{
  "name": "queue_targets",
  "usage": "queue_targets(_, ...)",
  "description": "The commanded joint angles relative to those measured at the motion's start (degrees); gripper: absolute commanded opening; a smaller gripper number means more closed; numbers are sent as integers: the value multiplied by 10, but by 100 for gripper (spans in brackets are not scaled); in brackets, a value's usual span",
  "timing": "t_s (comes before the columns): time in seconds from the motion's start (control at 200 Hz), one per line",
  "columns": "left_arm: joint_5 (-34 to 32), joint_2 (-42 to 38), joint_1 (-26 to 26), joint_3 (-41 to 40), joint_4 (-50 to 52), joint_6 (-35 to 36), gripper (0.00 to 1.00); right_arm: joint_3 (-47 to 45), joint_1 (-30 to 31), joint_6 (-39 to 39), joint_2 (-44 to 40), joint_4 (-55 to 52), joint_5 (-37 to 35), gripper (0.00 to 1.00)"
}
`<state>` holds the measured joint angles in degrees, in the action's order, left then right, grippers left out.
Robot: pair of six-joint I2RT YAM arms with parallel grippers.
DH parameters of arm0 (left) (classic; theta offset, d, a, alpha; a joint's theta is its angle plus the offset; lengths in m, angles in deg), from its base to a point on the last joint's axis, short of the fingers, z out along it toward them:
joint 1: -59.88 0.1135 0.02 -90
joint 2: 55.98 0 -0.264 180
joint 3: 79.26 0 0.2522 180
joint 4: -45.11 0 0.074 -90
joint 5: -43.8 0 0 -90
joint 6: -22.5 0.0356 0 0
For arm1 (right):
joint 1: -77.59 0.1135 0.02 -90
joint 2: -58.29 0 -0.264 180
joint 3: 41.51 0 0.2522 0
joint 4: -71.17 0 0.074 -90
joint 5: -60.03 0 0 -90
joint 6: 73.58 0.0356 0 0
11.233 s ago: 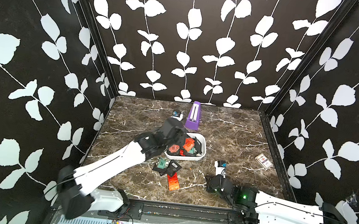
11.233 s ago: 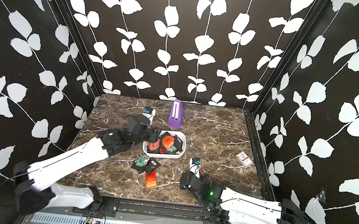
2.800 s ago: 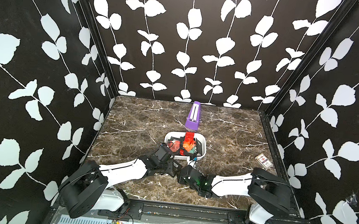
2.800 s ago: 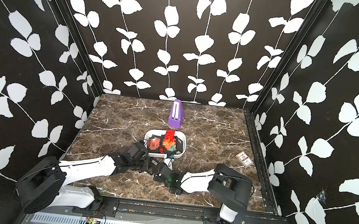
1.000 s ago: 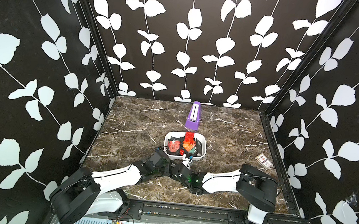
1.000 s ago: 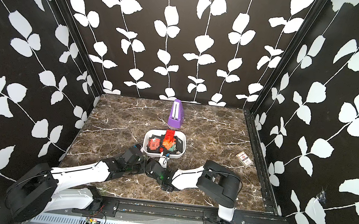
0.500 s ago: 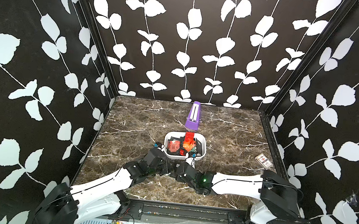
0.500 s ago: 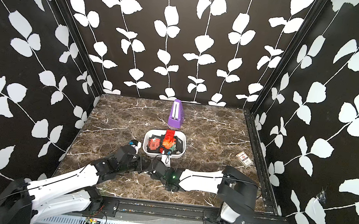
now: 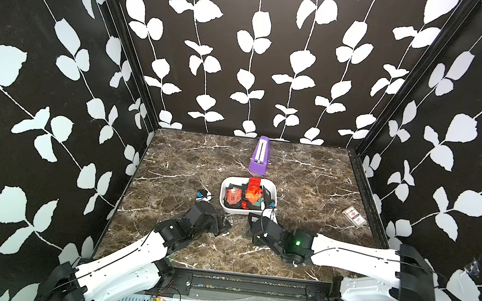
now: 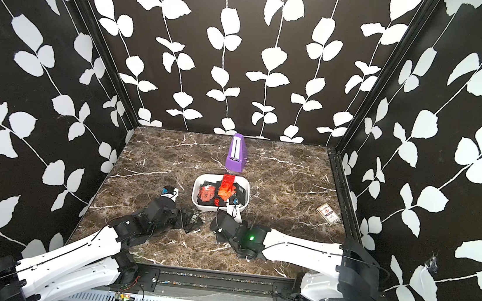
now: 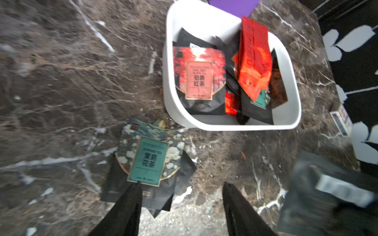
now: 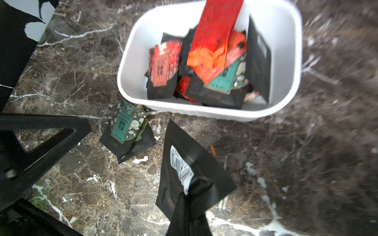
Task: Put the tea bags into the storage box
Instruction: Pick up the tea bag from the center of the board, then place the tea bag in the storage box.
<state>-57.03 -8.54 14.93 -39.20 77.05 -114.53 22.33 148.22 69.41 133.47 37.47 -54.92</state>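
The black tea bag should be carried outward by my right gripper, over the red-labelled tea bag inside the storage box (image 12: 162,66), and released there, because the red-labelled tea bag lies outward of this gripper.
The white storage box (image 9: 223,192) (image 10: 195,193) sits mid-table with several tea bags (image 11: 199,80) (image 12: 212,49) piled in it, black, red and orange. A green-faced tea bag (image 11: 149,159) (image 12: 123,127) lies on the marble just in front of the box, on top of other black ones. My left gripper (image 11: 181,187) (image 9: 223,224) is open over them, one fingertip (image 11: 134,191) above the green bag's near edge. My right gripper (image 12: 191,183) (image 9: 252,219) is shut on a black tea bag with a barcode label (image 12: 184,157), held above the table short of the box.
A purple wedge (image 9: 258,159) (image 10: 236,155) stands behind the box. A flat card pack (image 9: 354,217) (image 10: 328,214) lies near the right wall. Patterned walls close the table on three sides. The two arms lie close together in front of the box.
My left gripper is still open. It has come down and back, my right gripper has moved in toward the box, and the two grippers have moved apart.
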Motion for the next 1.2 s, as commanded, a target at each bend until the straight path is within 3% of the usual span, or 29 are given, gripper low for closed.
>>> queue_targets(0.0,-40,-15,-1,-8,27,-7,61,44,-15,-71,-23,-12,-23,0)
queue_targets(0.19,-28,-4,-2,-17,13,-12,62,105,-94,-127,19,19,46,0)
queue_targets(0.475,-11,12,-2,-24,2,-12,62,230,-187,-161,186,56,154,0)
queue_targets(0.68,-15,20,-2,-25,9,-14,61,309,-207,-142,287,36,171,0)
queue_targets(0.885,-23,15,-2,-29,15,-11,58,336,-215,-139,319,-2,150,0)
queue_targets(1.0,-28,16,-2,-23,23,-5,58,337,-215,-146,308,-24,129,10)
queue_targets(1.07,-37,19,-1,-15,38,-3,58,332,-215,-149,297,-33,120,23)
queue_targets(1.195,-48,18,-2,-7,52,5,59,323,-215,-156,273,-42,117,31)
